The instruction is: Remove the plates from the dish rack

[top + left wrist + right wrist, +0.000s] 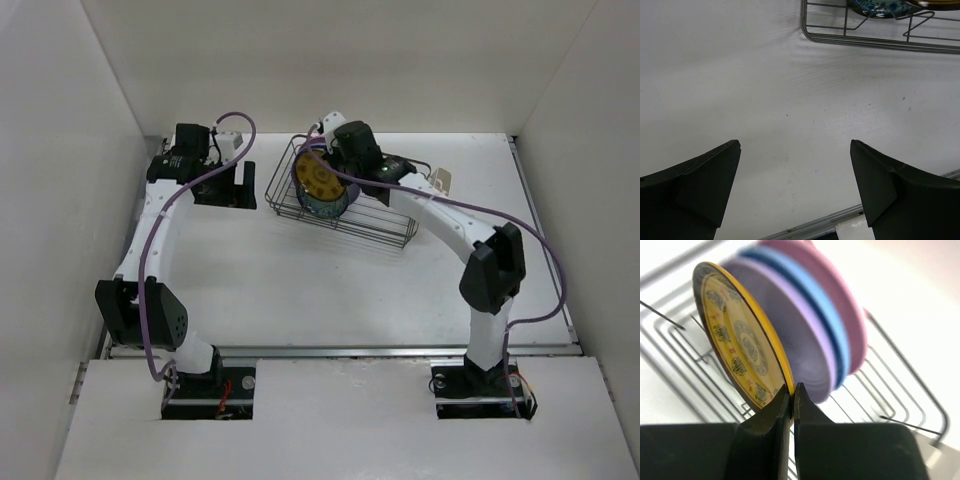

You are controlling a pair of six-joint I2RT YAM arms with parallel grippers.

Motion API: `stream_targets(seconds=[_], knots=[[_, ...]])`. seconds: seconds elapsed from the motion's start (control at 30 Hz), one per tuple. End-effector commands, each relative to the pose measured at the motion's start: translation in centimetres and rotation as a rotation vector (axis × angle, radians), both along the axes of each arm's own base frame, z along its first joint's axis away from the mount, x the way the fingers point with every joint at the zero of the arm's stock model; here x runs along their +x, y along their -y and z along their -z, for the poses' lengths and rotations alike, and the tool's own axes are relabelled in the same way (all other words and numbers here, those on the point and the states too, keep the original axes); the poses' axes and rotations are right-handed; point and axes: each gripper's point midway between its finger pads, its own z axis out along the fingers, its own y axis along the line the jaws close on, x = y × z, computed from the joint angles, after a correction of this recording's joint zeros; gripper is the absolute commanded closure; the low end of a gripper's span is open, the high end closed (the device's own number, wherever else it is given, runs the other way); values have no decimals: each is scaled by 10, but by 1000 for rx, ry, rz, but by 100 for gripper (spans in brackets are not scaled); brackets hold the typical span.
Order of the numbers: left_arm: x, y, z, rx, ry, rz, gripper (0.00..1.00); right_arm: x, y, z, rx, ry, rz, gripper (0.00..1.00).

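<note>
I will next lift the yellow patterned plate [318,181] out of the rack [385,232] with my right gripper, then back and down onto the near table, as that part is bare.
The dark wire dish rack [385,232] stands at the back middle of the table. My right gripper [792,390] is shut on the rim of the yellow patterned plate [740,345], which is lifted up off the rack [900,390]. Behind it stand the lavender plate [800,340], the light blue plate [832,322] and the pink plate [847,305]. From above, the yellow plate [318,181] shows under the right wrist. My left gripper [795,150] is open and empty over bare table left of the rack [880,42]; the teal plate [875,7] shows at that view's top edge.
A cream utensil cup [441,181] is clipped to the rack's right end. White walls close in the table at the left, back and right. A metal rail [340,350] runs along the near edge.
</note>
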Motion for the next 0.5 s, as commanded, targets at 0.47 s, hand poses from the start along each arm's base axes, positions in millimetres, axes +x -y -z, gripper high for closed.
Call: stream_targets(seconds=[0.47], knots=[[22,-61,-53,53,156,-330,8,-163,-104,32,149,-354,-499,100]])
